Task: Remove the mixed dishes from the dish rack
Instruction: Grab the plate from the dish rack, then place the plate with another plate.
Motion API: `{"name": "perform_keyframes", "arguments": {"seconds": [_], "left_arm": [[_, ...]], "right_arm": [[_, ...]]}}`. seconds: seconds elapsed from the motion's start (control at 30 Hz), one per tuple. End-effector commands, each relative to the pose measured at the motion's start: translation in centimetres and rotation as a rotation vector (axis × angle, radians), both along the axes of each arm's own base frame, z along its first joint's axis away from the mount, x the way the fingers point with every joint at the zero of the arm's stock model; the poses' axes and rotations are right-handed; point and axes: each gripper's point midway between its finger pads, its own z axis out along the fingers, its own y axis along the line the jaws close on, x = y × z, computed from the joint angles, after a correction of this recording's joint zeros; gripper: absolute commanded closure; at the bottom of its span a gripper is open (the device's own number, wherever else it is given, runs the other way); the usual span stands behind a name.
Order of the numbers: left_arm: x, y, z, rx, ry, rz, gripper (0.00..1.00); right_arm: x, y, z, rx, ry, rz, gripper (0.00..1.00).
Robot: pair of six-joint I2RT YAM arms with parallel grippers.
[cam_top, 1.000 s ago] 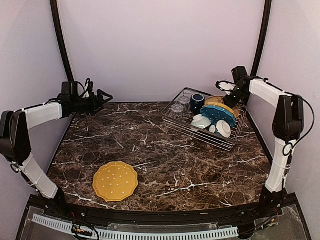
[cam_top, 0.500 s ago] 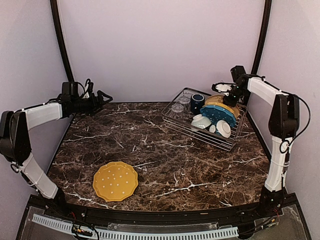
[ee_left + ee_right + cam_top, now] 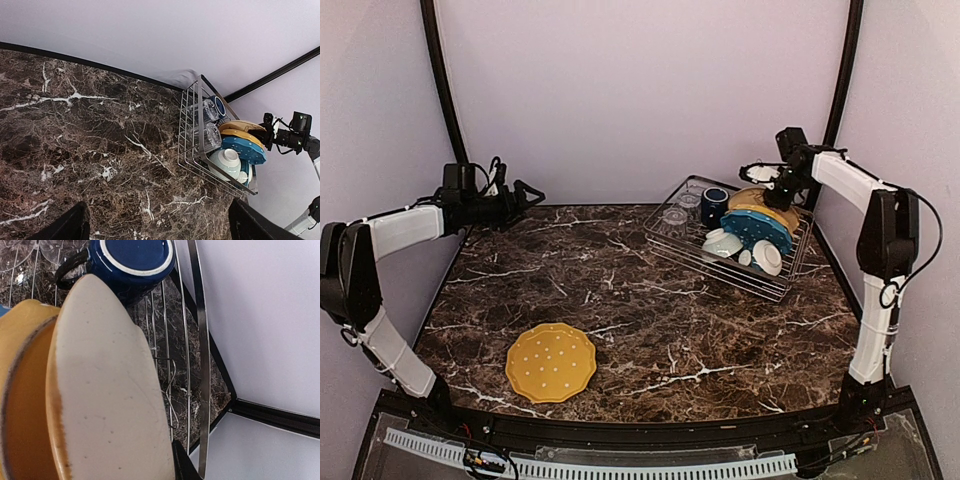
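My right gripper lifts, swings back over the mustard dotted plate [image 3: 551, 363] and lowers to release there next, since the mustard plate lies to its left in the top view.
The dish rack [image 3: 672, 245] stands at the back right, holding a navy mug [image 3: 714, 203], glass tumblers [image 3: 676, 215], white bowls [image 3: 723, 243] and upright plates. My right gripper [image 3: 767, 174] sits over the rack's back end, shut on the rim of the cream plate [image 3: 105, 390]. One black finger [image 3: 182, 465] presses its back. A mustard plate [image 3: 20, 400] stands just in front of it, and the mug [image 3: 132, 260] lies to its left. My left gripper [image 3: 525, 195] hovers open at the far left, its fingers [image 3: 75, 225] wide apart over bare marble.
A mustard dotted plate [image 3: 550, 362] lies flat on the marble table at the front left. A blue dotted plate [image 3: 757, 230] leans in the rack in front of the other plates. The rack's wire wall [image 3: 200, 365] runs close beside the right finger, near the booth's corner.
My right gripper has closed on the cream plate's rim and shifted slightly left and up. The left arm has not moved.
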Motion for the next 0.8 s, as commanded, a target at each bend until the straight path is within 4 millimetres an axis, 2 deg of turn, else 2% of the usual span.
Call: {"name": "perform_keyframes", "arguments": {"seconds": [0.0, 0.2, 0.33, 0.4, 0.5, 0.53, 0.63, 0.77], "left_arm": [[-0.5, 0.2, 2.8, -0.002, -0.057, -0.004, 0.04], [-0.7, 0.2, 3.5, -0.008, -0.07, -0.004, 0.04], [-0.8, 0.2, 3.8, -0.009, -0.076, -0.005, 0.04], [-0.9, 0.1, 4.0, -0.009, -0.081, -0.007, 0.04], [-0.9, 0.2, 4.1, -0.011, -0.081, -0.005, 0.04], [-0.9, 0.2, 4.1, -0.013, -0.08, -0.006, 0.04], [-0.9, 0.2, 3.9, -0.013, -0.076, -0.004, 0.04], [-0.8, 0.2, 3.7, -0.003, -0.075, -0.002, 0.04]], "right_arm": [[0.6, -0.5, 11.7, 0.003, -0.305, -0.03, 1.0], [-0.4, -0.1, 15.1, 0.086, -0.405, -0.046, 1.0], [-0.9, -0.9, 17.5, 0.128, -0.506, -0.124, 1.0], [-1.0, -1.6, 19.2, 0.195, -0.591, -0.213, 1.0], [-1.4, -3.0, 22.0, 0.356, -0.731, -0.436, 1.0], [-1.5, -2.8, 22.4, 0.432, -0.728, -0.482, 1.0], [-1.7, -0.1, 22.6, 0.699, -0.609, -0.553, 1.0], [-3.0, 5.5, 22.0, 1.048, -0.402, -0.535, 1.0]]}}
